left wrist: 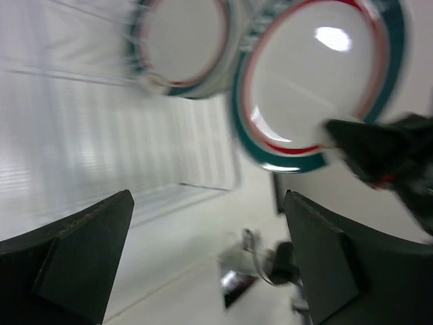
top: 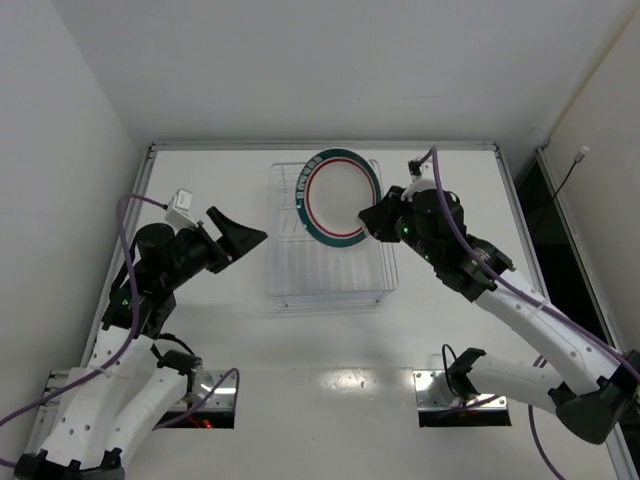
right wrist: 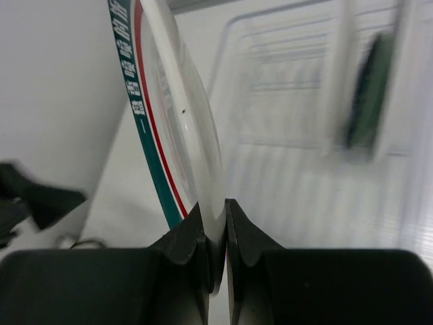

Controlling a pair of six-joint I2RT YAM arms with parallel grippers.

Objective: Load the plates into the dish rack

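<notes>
My right gripper should next turn the plate upright, go down over the open slots (right wrist: 298,112) below it, beside the racked plate, and release the plate's rim.
The see-through dish rack (top: 330,270) stands at the table's middle back. My right gripper (top: 375,218) is shut on the edge of a white plate (top: 337,197) with a green rim and red ring, holding it tilted over the rack's far half. In the right wrist view the fingers (right wrist: 186,237) pinch that plate (right wrist: 169,122). A second green-rimmed plate (right wrist: 369,91) stands edge-on in the rack (right wrist: 291,81). The left wrist view shows two plates, the held one (left wrist: 314,81) and a racked one (left wrist: 183,47). My left gripper (top: 238,235) is open and empty, left of the rack. The held one is a green-rimmed patterned plate.
White walls close in the table on the left, back and right. A raised edge strip (top: 320,146) runs along the back. Two metal arm mounts (top: 210,405) (top: 460,400) sit at the near edge. A dark gap (top: 540,215) lies beyond the right edge.
</notes>
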